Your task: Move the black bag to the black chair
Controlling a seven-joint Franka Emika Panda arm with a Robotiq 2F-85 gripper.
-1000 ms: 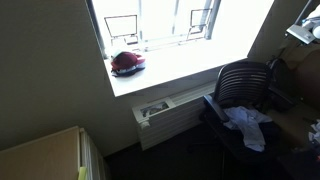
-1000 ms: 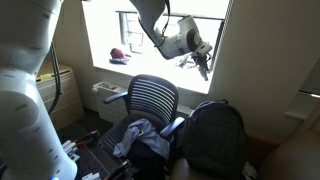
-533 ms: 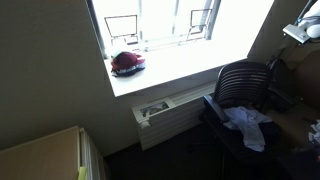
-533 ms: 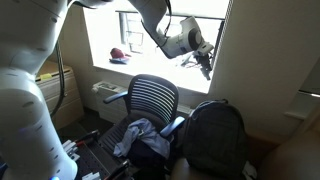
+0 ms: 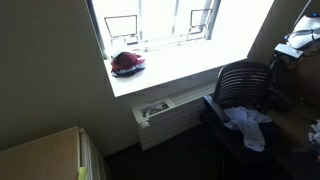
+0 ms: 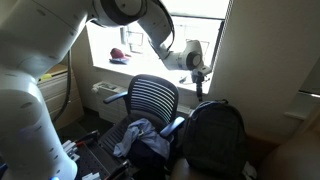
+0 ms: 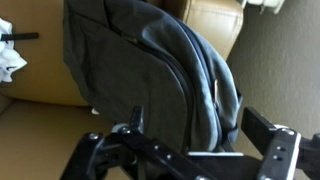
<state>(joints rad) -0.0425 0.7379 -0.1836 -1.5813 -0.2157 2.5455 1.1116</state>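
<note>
Next, my gripper moves down from above the black bag's top over the fabric (image 6: 213, 103) (image 7: 212, 150) beside the zipper there and closes.
The black bag (image 6: 213, 137) stands upright on a tan leather seat beside the black mesh chair (image 6: 152, 101). It fills the wrist view (image 7: 150, 70) as a dark grey backpack. The chair also shows in an exterior view (image 5: 242, 85); a light cloth (image 6: 137, 137) lies on its seat. My gripper (image 6: 197, 86) points down just above the bag's top. Its fingers (image 7: 198, 135) are spread wide above the bag's top and hold nothing. In an exterior view only a bit of the arm (image 5: 297, 40) shows at the right edge.
A windowsill (image 5: 175, 72) carries a red object (image 5: 127, 63). A radiator (image 5: 170, 112) sits under the window. A wall (image 6: 260, 60) stands close behind the bag. A wooden cabinet (image 5: 45, 155) is at the lower left.
My gripper has swung from up by the window down to just above the bag's top, now pointing downward. The bag and chair have not moved.
</note>
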